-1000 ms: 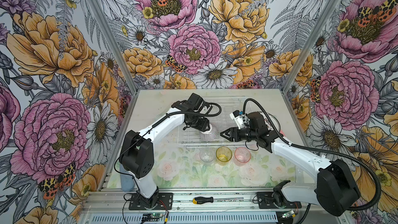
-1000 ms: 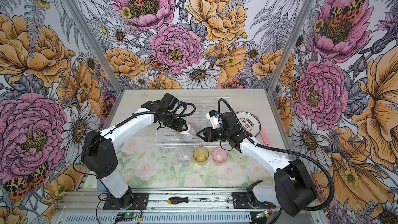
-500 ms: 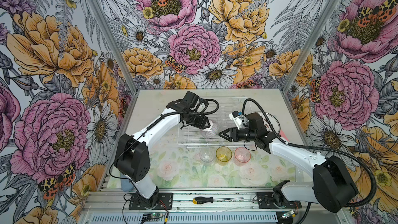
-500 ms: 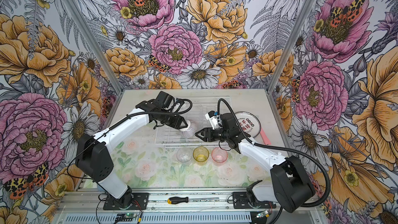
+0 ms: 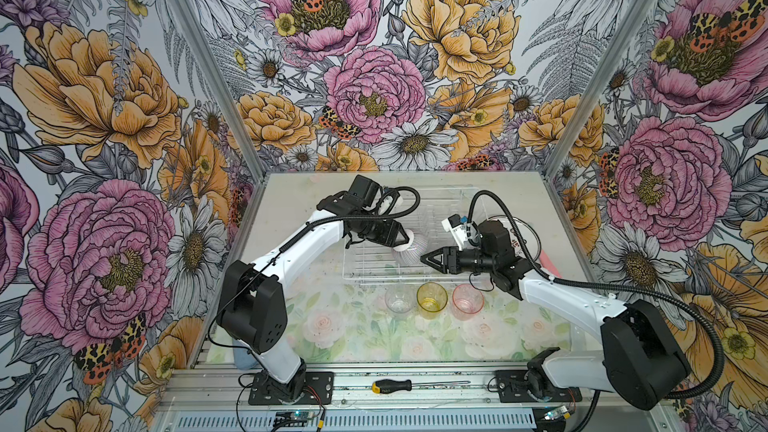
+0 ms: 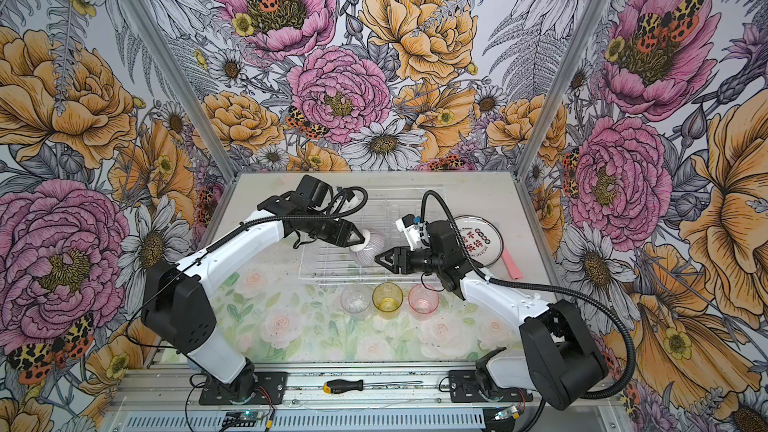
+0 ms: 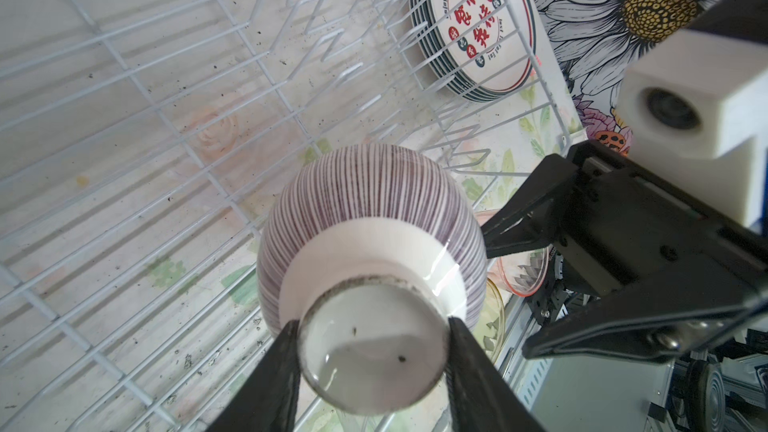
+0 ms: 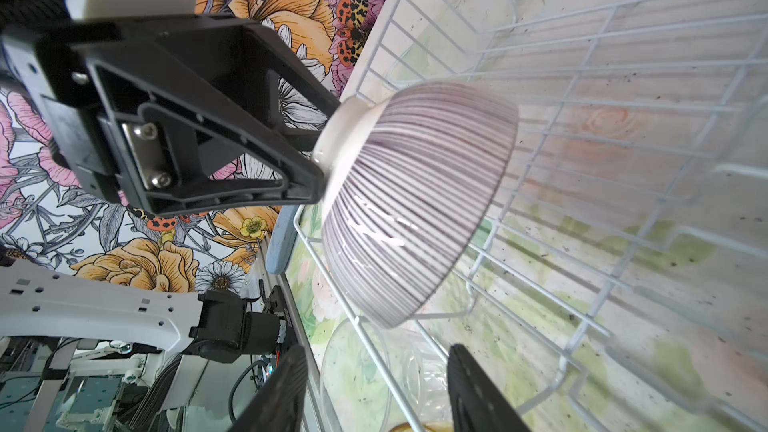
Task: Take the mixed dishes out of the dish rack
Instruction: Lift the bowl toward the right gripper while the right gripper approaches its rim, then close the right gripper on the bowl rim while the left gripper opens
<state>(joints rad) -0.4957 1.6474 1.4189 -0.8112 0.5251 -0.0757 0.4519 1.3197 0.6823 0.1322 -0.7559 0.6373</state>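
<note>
My right gripper needs to raise its open fingers astride the bowl's near rim (image 5: 415, 260) (image 8: 397, 316) above them, toward my left gripper, which covers only the bowl's base.
My left gripper (image 5: 405, 241) (image 6: 361, 241) (image 7: 373, 324) is shut on the white base of the ribbed purplish-grey bowl (image 5: 412, 250) (image 6: 369, 250) (image 7: 370, 205) (image 8: 419, 209). It holds the bowl tipped on its side over the white wire dish rack (image 5: 374, 270) (image 6: 328, 270) (image 7: 124, 76) (image 8: 623, 76). My right gripper (image 5: 424, 259) (image 6: 378, 260) (image 8: 376, 351) is open and holds nothing, its tips right beside the bowl's rim. A stack of plates (image 6: 478, 243) (image 7: 473, 31) lies outside the rack's right side. Clear (image 5: 398, 300), amber (image 5: 432, 296) and pink (image 5: 468, 299) tumblers stand in front of the rack.
A black-and-yellow screwdriver (image 5: 392, 386) lies on the front rail. A pink strip (image 6: 512, 265) lies to the right of the plates. The rack's upright plate slots (image 7: 316, 14) stand behind the bowl. Floral walls close in the table on three sides.
My left arm has levelled out and carried the bowl slightly to the right. The right gripper has edged left toward the bowl. Tumblers and plates have not moved.
</note>
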